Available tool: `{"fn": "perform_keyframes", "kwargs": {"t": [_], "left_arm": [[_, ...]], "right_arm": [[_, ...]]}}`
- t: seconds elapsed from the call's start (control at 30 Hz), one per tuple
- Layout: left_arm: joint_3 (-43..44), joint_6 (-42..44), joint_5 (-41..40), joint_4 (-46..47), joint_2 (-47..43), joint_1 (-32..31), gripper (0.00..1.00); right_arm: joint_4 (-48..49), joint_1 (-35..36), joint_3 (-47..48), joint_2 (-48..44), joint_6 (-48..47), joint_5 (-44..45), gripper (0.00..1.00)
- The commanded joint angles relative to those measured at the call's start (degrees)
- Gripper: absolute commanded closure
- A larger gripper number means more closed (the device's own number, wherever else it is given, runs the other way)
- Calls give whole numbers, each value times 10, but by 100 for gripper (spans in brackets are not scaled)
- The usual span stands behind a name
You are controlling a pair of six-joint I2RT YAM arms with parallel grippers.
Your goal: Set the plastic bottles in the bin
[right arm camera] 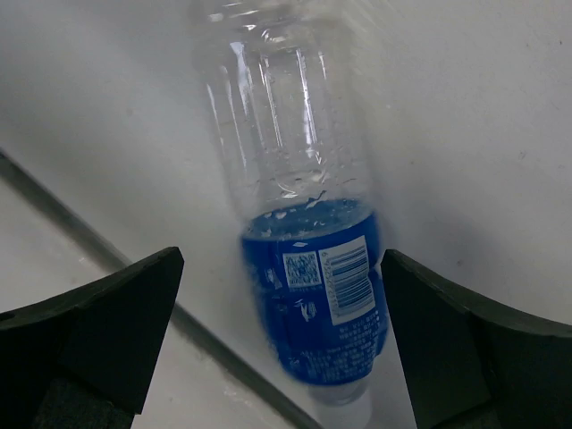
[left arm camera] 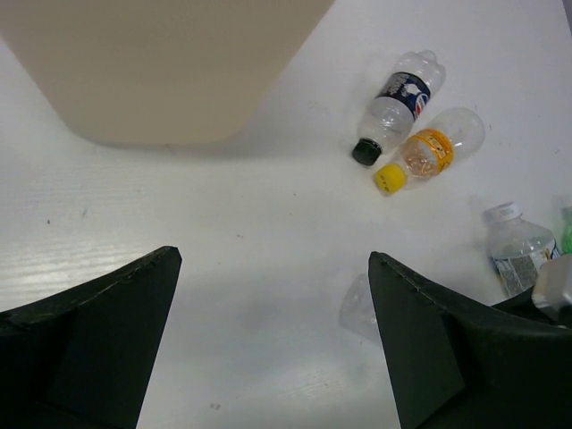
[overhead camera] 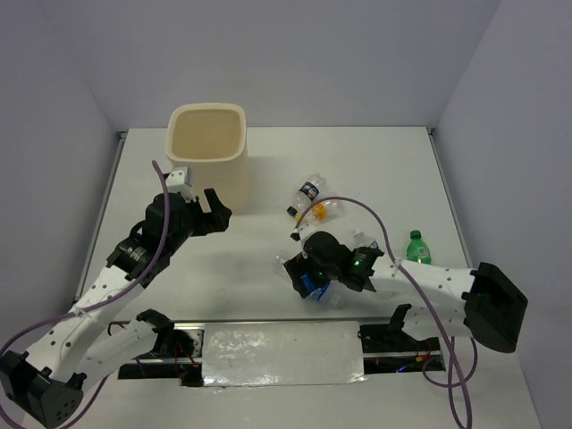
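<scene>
My right gripper should go down toward the blue label's edge (overhead camera: pixel 306 281) (right arm camera: pixel 310 231) beside the bottle's clear body and close on the bottle, because its open fingers are already on both sides of the blue label.
The cream-beige bin (overhead camera: pixel 207 147) stands at the back left; its wall fills the top of the left wrist view (left arm camera: pixel 170 63). My left gripper (overhead camera: pixel 219 214) (left arm camera: pixel 273 340) is open and empty above bare table, in front of the bin. My right gripper (overhead camera: pixel 299 275) (right arm camera: pixel 281 340) is open, one jaw on each side of a lying clear bottle with a blue label (overhead camera: pixel 313 286) (right arm camera: pixel 313 304), not touching it. A dark-blue-labelled bottle (overhead camera: pixel 310 192) (left arm camera: pixel 398 103) and an orange-yellow bottle (overhead camera: pixel 322 211) (left arm camera: pixel 433 152) lie mid-table. A green bottle (overhead camera: pixel 417 248) stands to the right.
Another clear bottle (left arm camera: pixel 518 255) lies by the right arm's wrist (overhead camera: pixel 366 241). A dark seam at the table's near edge (right arm camera: pixel 134 268) runs right beside the blue-label bottle. Grey walls close in the table on three sides.
</scene>
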Motion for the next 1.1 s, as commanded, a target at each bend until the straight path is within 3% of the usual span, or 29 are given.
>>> {"fn": "perform_keyframes", "kwargs": {"t": [0.0, 0.1, 0.2, 0.23, 0.33, 0.43, 0.67, 0.8, 1.07], "left_arm": [[-7, -39, -64, -21, -35, 0, 1], [-12, -58, -94, -47, -56, 0, 1], [-22, -73, -136, -62, -78, 1, 1], [-25, -86, -154, -73, -81, 1, 1], [-27, -117, -199, -92, -95, 1, 1], [-28, -162, -257, -133, -109, 1, 1], [-42, -170, -257, -121, -120, 2, 1], [-45, -177, -269, -136, -112, 9, 1], [-49, -167, -256, -119, -96, 21, 1]], "right_arm": [[36, 6, 19, 51, 20, 77, 0], [39, 6, 36, 104, 28, 111, 0], [70, 7, 42, 134, 21, 131, 11], [71, 6, 55, 145, 23, 139, 25], [62, 6, 85, 144, 23, 147, 45], [66, 7, 128, 106, -1, 141, 53], [128, -15, 334, 101, -75, 130, 52], [179, -47, 509, 194, -135, 98, 51], [273, -105, 790, 422, -135, 6, 50]]}}
